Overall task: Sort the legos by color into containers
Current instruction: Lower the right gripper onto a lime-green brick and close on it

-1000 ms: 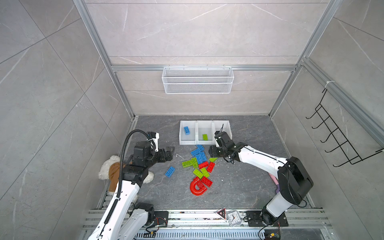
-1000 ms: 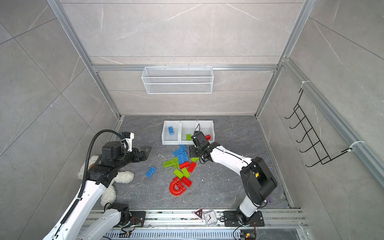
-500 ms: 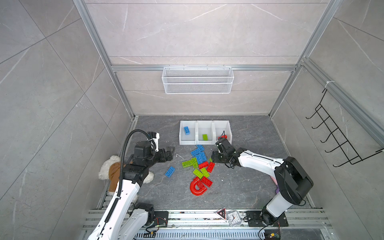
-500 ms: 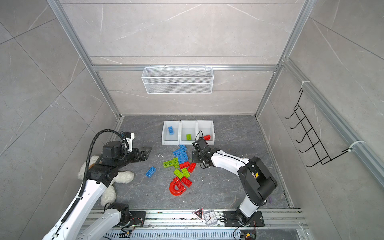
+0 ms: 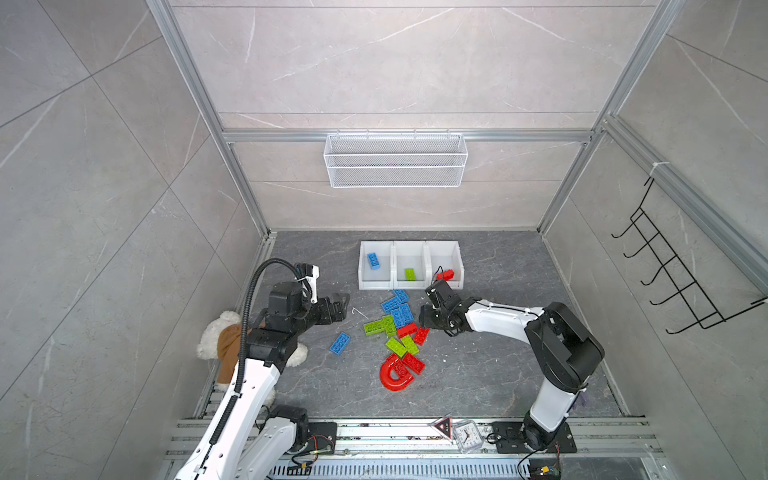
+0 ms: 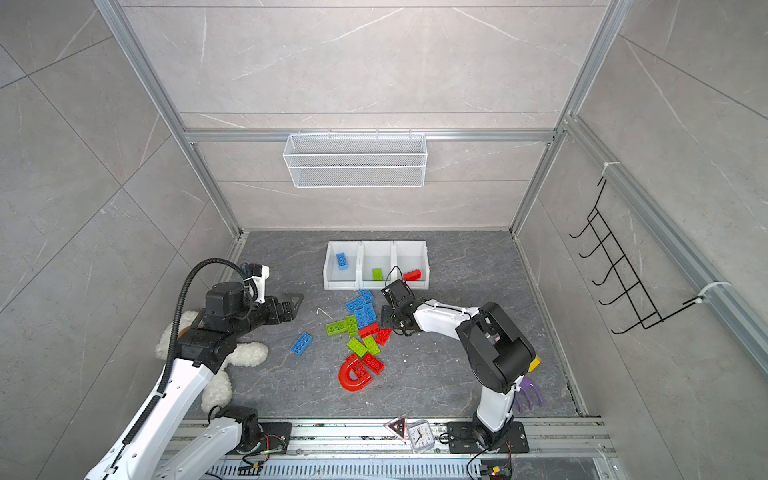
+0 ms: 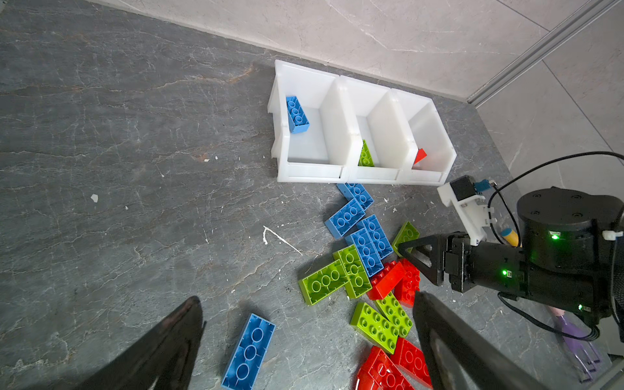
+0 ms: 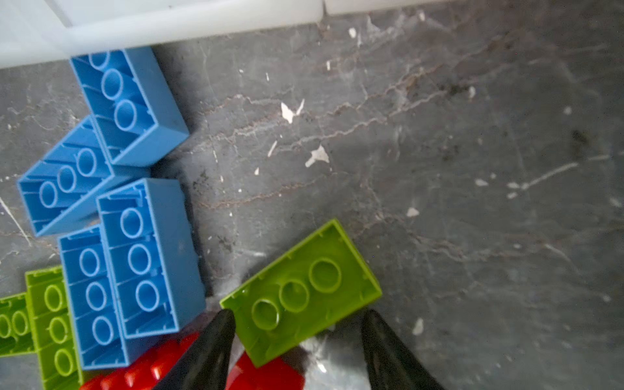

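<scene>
Next, my right gripper slides outward until its fingers straddle the lego's middle (image 8: 300, 293), then closes, because the upside-down green lego lies just outward of the open fingers.
Three joined white containers (image 5: 409, 286) stand at the back, holding a blue lego (image 5: 373, 261), a green lego (image 5: 410, 274) and a red lego (image 5: 446, 274), one in each. In front lies a pile of blue legos (image 5: 397, 309), green legos (image 5: 380, 326) and red legos (image 5: 409, 330), with a red arch (image 5: 395, 376). My right gripper (image 8: 297, 337) is open, low at the pile's right edge. An upside-down green lego (image 8: 300, 293) lies just ahead of its fingertips. My left gripper (image 7: 304, 337) hangs wide open over a lone blue lego (image 7: 250, 351).
A plush bear (image 5: 224, 340) lies against the left wall by my left arm. A wire basket (image 5: 395, 160) hangs on the back wall and a hook rack (image 5: 673, 282) on the right wall. A small clock (image 5: 467, 434) sits on the front rail.
My right gripper has drawn back from the right-hand container, where a red lego now lies, and come down at the pile over a green lego. The left arm has not moved.
</scene>
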Robot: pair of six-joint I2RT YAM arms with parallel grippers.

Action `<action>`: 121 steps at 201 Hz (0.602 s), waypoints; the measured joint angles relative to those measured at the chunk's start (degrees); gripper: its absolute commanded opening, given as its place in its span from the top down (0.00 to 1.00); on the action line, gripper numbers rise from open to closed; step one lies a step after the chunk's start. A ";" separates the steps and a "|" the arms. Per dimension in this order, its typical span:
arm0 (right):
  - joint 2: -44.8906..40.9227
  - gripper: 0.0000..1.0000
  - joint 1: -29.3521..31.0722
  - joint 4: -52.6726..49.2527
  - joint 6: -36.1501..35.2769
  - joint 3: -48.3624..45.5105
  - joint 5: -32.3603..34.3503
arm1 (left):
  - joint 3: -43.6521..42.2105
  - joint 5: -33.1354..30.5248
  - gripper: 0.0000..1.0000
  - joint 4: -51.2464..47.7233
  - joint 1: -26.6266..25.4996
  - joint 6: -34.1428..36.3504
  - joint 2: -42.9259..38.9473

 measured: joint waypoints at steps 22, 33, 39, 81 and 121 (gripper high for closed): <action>1.95 0.37 0.00 0.17 -0.04 2.38 -0.11 | 0.00 0.00 0.00 0.00 0.00 0.00 -0.02; 2.97 0.37 0.00 0.22 -0.33 3.56 -0.09 | 0.00 0.00 0.00 0.00 0.00 0.00 -0.02; 3.54 0.38 0.00 0.20 -0.52 4.26 -0.09 | 0.00 0.00 0.00 0.00 0.00 0.00 0.00; 7.34 0.40 0.00 -1.09 -2.36 9.33 0.66 | 0.00 -0.02 0.00 0.00 0.00 0.02 -0.02; 9.55 0.44 0.00 -3.19 -4.24 12.68 2.64 | 0.00 -0.02 0.00 0.00 0.00 0.00 -0.02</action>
